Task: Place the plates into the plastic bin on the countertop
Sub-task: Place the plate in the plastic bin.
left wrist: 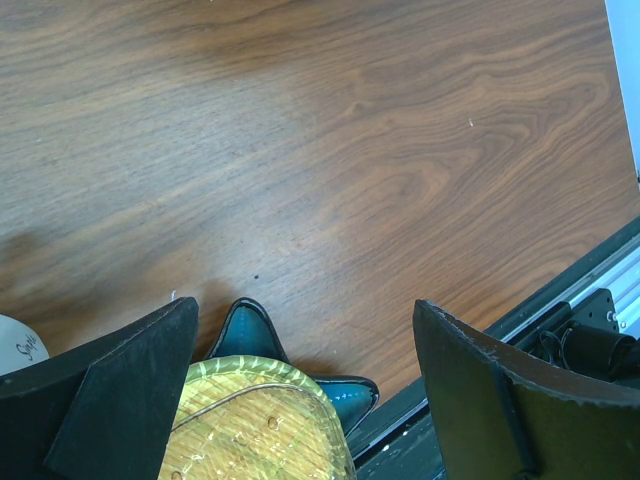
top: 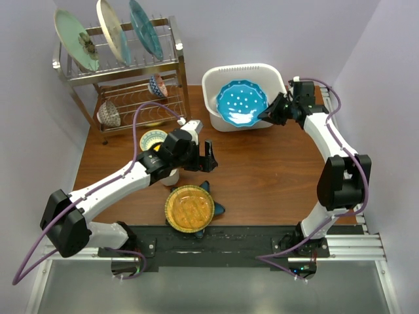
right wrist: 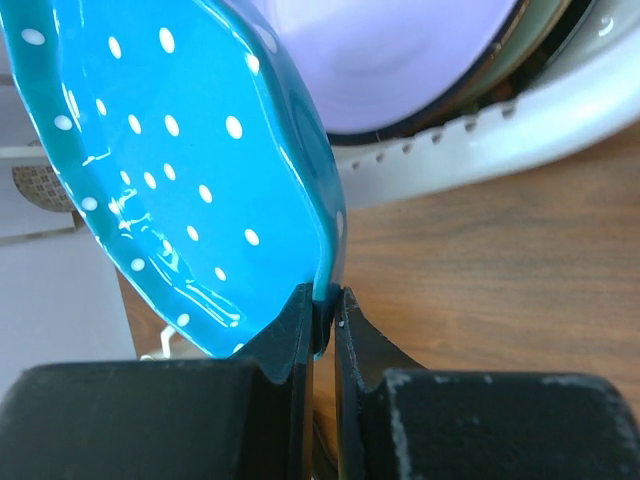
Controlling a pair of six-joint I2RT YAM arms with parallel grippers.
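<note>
Next, my right gripper moves outward and down onto the lavender plate (right wrist: 400,60), below it and outward past the bin's near side, and releases the dotted plate (right wrist: 180,170).
My right gripper (top: 267,114) is shut on the rim of the blue dotted plate (top: 241,103) and holds it tilted over the white plastic bin (top: 216,80). In the right wrist view the plate (right wrist: 180,170) is pinched between my fingers, and a lavender plate (right wrist: 390,60) lies in the bin (right wrist: 560,110) behind it. My left gripper (top: 204,159) is open and empty above the countertop (top: 262,176). Just below it lies the amber plate (top: 189,209) on the teal star-shaped plate (top: 218,209); both show in the left wrist view (left wrist: 260,425) (left wrist: 245,330).
A steel wire dish rack (top: 124,72) at the back left holds a mint plate (top: 75,39), a cream plate (top: 111,29) and a teal plate (top: 145,27), with small bowls (top: 157,85) below. A small bowl (top: 152,139) and a white mug (left wrist: 18,345) sit by my left arm.
</note>
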